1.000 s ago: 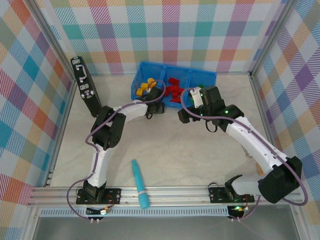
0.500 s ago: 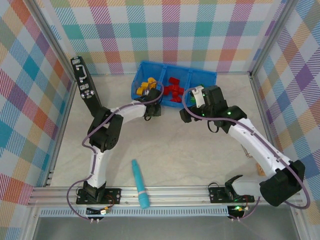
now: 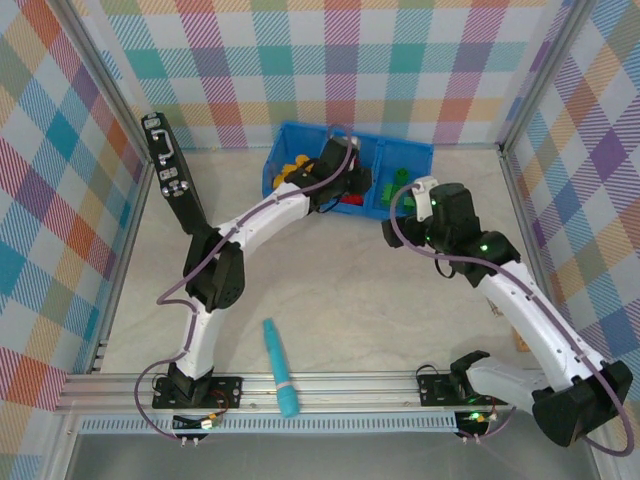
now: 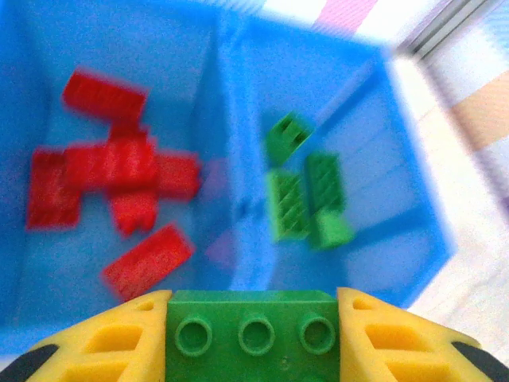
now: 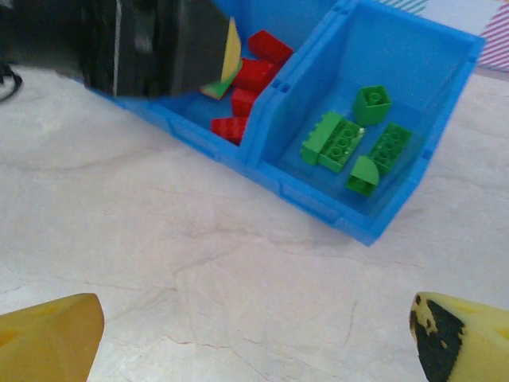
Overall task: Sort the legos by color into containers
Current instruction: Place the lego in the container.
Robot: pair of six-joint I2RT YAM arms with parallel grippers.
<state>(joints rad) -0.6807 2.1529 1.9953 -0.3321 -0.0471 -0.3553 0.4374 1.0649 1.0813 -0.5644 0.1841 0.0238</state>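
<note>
Next, my left gripper swings across over the bin's compartment with green bricks, which lies past the divider, and releases the matching green brick there.
The blue three-part bin (image 3: 415, 150) stands at the back of the table. My left gripper (image 3: 345, 172) hangs over it, above the wall between the middle and right compartments, shut on a green brick (image 4: 253, 314) between its yellow fingers (image 4: 103, 346). Below it, several red bricks (image 4: 119, 171) lie in the middle compartment and several green bricks (image 4: 306, 195) in the right one. Yellow bricks (image 3: 290, 168) fill the left compartment. My right gripper (image 5: 254, 342) is open and empty over bare table just in front of the bin's (image 5: 318, 199) right end.
A long teal cylinder (image 3: 281, 368) lies near the front edge between the arm bases. A black device (image 3: 172, 175) leans at the left wall. A tan flat piece (image 3: 520, 343) sits by the right wall. Checkered walls close in three sides.
My left gripper has swung from the bin's front edge, near the yellow and red compartments, up and rightward over the bin. My right arm has drawn back to the right.
</note>
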